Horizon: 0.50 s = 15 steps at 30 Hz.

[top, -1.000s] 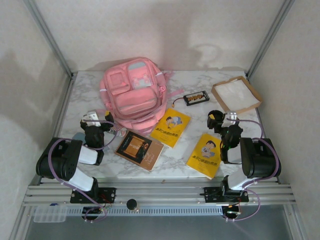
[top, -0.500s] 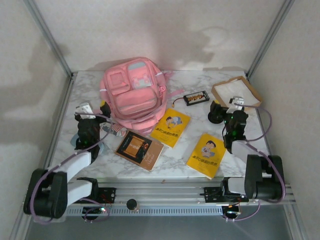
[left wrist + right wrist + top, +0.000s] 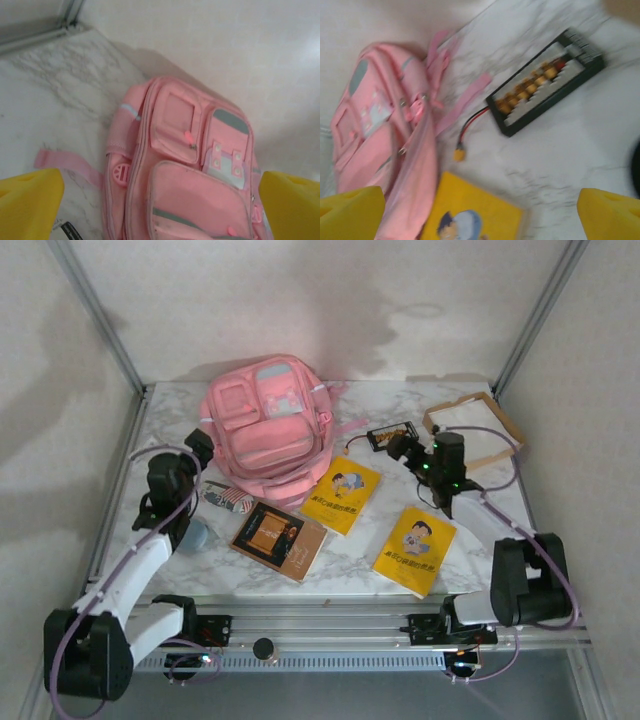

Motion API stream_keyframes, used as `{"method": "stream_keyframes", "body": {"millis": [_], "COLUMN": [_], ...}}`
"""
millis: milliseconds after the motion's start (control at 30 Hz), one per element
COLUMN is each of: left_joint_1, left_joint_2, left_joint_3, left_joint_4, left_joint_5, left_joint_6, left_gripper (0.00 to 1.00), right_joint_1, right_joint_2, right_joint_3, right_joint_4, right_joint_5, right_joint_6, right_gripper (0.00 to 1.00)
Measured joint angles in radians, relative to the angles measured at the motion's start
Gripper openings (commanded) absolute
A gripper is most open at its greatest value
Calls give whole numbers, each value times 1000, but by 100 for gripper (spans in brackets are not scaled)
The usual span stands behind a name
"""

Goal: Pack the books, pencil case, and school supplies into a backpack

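Observation:
The robot's right gripper should next move past the red-black lead onto the backpack's zippered side edge (image 3: 413,154) by the yellow book (image 3: 470,215), since the left gripper hovers at the opposite side.
The pink backpack (image 3: 265,425) lies at the back of the marble table, front pockets up (image 3: 195,165). Three books lie in front of it: a yellow one (image 3: 342,493) against its right lower corner, a second yellow one (image 3: 415,550) near the front edge, and a dark brown one (image 3: 278,538). A small striped pouch (image 3: 225,498), perhaps the pencil case, rests by the backpack's lower left. My left gripper (image 3: 200,448) hovers open beside the backpack's left side, empty (image 3: 160,210). My right gripper (image 3: 402,447) is open and empty (image 3: 480,215), above the table between the yellow book (image 3: 470,215) and a black board.
A black board with orange connectors (image 3: 392,435) and a red-black lead (image 3: 470,122) lies right of the backpack. A brown tray with white inside (image 3: 470,425) sits at the back right. A small grey-blue object (image 3: 195,535) lies under my left arm. Pink straps (image 3: 462,97) trail onto the table.
Both arms have reached out from the near edge. The left gripper moved up to the backpack's left side; the right gripper swung left toward the black board. Both stayed open.

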Motion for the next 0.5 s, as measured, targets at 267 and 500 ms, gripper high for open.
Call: {"method": "stream_keyframes", "body": {"millis": [267,500], "left_joint_1": [33,84], "left_joint_2": [340,584], "left_joint_3": [228,341], "left_joint_4": [-118,-137], "left_joint_5": [115,185], "left_joint_6": [-20,-12], "left_gripper": [99,99], "right_joint_1": [201,243], "right_joint_2": [246,492], "right_joint_3": [217,411], "right_joint_4": [-26,-31], "right_joint_5": [8,-1], "right_joint_6": [88,92], "right_gripper": [99,92]}}
